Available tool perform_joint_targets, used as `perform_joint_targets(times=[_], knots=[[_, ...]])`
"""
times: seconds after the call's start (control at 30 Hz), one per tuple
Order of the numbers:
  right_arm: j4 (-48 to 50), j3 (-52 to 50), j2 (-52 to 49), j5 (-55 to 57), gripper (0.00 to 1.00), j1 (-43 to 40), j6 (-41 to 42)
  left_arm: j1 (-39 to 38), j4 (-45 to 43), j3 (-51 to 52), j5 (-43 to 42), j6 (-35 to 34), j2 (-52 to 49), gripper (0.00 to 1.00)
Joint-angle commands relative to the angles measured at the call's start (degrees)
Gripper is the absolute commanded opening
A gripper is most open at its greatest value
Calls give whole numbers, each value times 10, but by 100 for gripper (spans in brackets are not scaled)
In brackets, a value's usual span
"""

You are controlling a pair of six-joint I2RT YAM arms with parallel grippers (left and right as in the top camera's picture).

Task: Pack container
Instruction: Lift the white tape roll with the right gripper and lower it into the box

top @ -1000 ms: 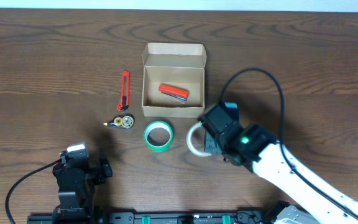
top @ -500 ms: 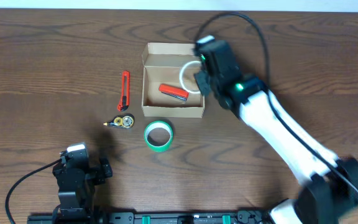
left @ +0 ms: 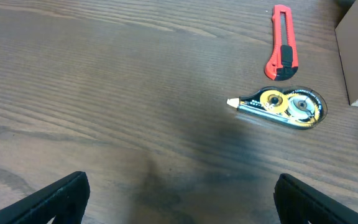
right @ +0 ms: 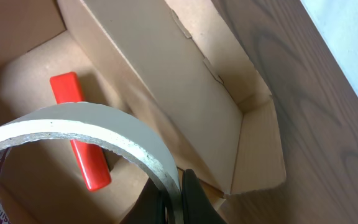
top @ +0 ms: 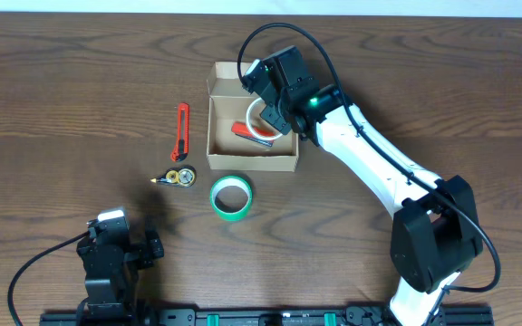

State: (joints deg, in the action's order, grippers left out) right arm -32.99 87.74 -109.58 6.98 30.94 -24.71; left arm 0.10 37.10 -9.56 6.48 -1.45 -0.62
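Note:
I should move my right gripper down first to get inside the open container (top: 227, 161). Then I should release the white tape roll over the red item.
The tan cardboard container (top: 227, 161) stands open at the table's middle back, with a red item (top: 246, 130) inside; the right wrist view shows its inner wall (right: 166, 81) and the red item (right: 79, 143). My right gripper (top: 274, 116) is shut on a white tape roll (top: 263, 123), holding it over the box's right half; the right wrist view shows the fingers (right: 174, 199) pinching the roll's wall (right: 86, 124). My left gripper (top: 107, 237) is open and empty at the front left, its fingertips (left: 178, 196) over bare table.
A green tape roll (top: 231, 197) lies just in front of the box. A red box cutter (top: 181, 132) and a correction tape dispenser (top: 178, 177) lie left of the box; both show in the left wrist view, the box cutter (left: 281, 42) and the correction tape dispenser (left: 283, 106).
My right gripper carried the white tape roll from the table in front of the box up and back, over the box's right side, and now holds it lower inside the box opening.

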Motion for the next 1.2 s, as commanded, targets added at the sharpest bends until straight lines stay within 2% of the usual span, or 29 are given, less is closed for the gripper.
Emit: perform_joint_targets(times=[0.0, 0.5, 0.83, 1.07, 1.17], knots=[[-7, 16, -17, -13, 2, 6, -28, -2, 1, 5, 14, 2, 4, 95], [-34, 15, -75, -15, 1, 7, -33, -2, 1, 5, 14, 2, 4, 95], [-35, 15, -78, -32, 2, 7, -33, -2, 1, 5, 14, 2, 4, 95], [-35, 15, -79, -32, 10, 7, -33, -2, 1, 5, 14, 2, 4, 95], [-35, 15, -79, -32, 20, 7, -33, -2, 1, 5, 14, 2, 4, 95]])
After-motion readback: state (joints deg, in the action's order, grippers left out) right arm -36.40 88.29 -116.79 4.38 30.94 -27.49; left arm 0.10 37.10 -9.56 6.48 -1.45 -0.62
